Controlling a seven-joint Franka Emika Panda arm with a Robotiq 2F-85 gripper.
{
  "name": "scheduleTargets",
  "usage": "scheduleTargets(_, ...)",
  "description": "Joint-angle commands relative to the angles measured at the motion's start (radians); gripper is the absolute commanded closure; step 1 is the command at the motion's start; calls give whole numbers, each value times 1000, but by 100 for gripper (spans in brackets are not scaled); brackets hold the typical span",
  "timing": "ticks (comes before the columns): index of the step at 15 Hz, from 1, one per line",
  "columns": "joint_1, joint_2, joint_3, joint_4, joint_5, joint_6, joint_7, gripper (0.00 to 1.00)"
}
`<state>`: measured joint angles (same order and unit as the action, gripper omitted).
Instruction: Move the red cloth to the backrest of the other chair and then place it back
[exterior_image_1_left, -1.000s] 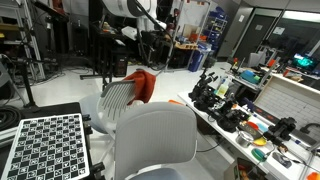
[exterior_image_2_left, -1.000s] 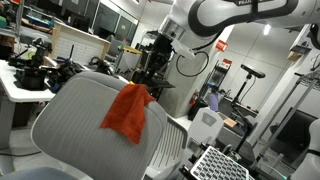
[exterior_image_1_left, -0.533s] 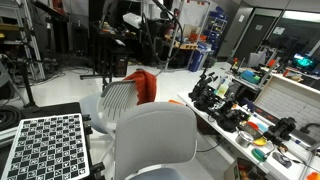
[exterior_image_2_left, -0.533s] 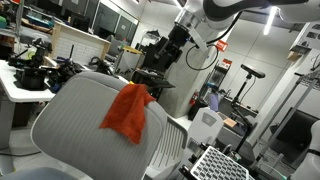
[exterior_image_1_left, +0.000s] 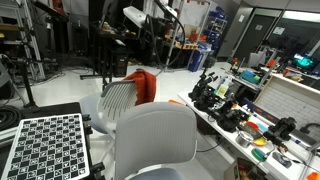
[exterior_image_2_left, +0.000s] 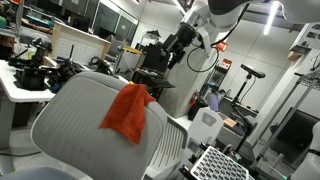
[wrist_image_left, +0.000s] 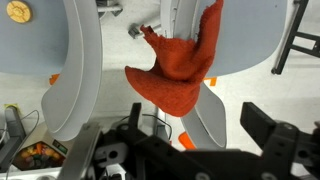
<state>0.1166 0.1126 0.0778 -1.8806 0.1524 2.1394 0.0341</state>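
Observation:
The red cloth's top fold (exterior_image_2_left: 134, 88) (wrist_image_left: 187, 62) lies over the backrest's edge, well below my empty fingers, so my gripper needs to go down onto it with fingers open.
The red cloth (exterior_image_1_left: 143, 84) (exterior_image_2_left: 127, 112) hangs draped over the top of the ribbed white backrest of the other chair (exterior_image_1_left: 118, 98) (exterior_image_2_left: 75, 118). In the wrist view the red cloth (wrist_image_left: 180, 62) lies over that backrest's edge (wrist_image_left: 208, 112), well below the gripper (wrist_image_left: 178, 140). The gripper's dark fingers (wrist_image_left: 268, 128) stand wide apart with nothing between them. In both exterior views the gripper (exterior_image_1_left: 163, 28) (exterior_image_2_left: 177, 44) hangs in the air above and behind the chair, clear of the cloth. The plain smooth grey backrest (exterior_image_1_left: 155, 140) (wrist_image_left: 75, 70) stands beside it.
A checkerboard panel (exterior_image_1_left: 50, 145) (exterior_image_2_left: 220, 165) stands near the chairs. A cluttered workbench with tools (exterior_image_1_left: 235, 105) runs along one side, and a desk with dark equipment (exterior_image_2_left: 30, 75) on the other. Stands and cables fill the background.
The jaws have opened fully, and the arm has lifted up and back from the chair. The red cloth stays draped on the ribbed backrest, unmoved.

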Motion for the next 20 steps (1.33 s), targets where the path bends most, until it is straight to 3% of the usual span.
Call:
scheduleTargets(1, -9, 5, 11, -3, 26, 20, -5, 0)
scheduleTargets(9, 3, 98, 17, 9, 14, 51, 62, 0)
scheduleTargets(19, 52, 239, 36, 32, -2, 184, 135, 0)
scheduleTargets(20, 57, 249, 36, 30, -4, 197, 137, 16)
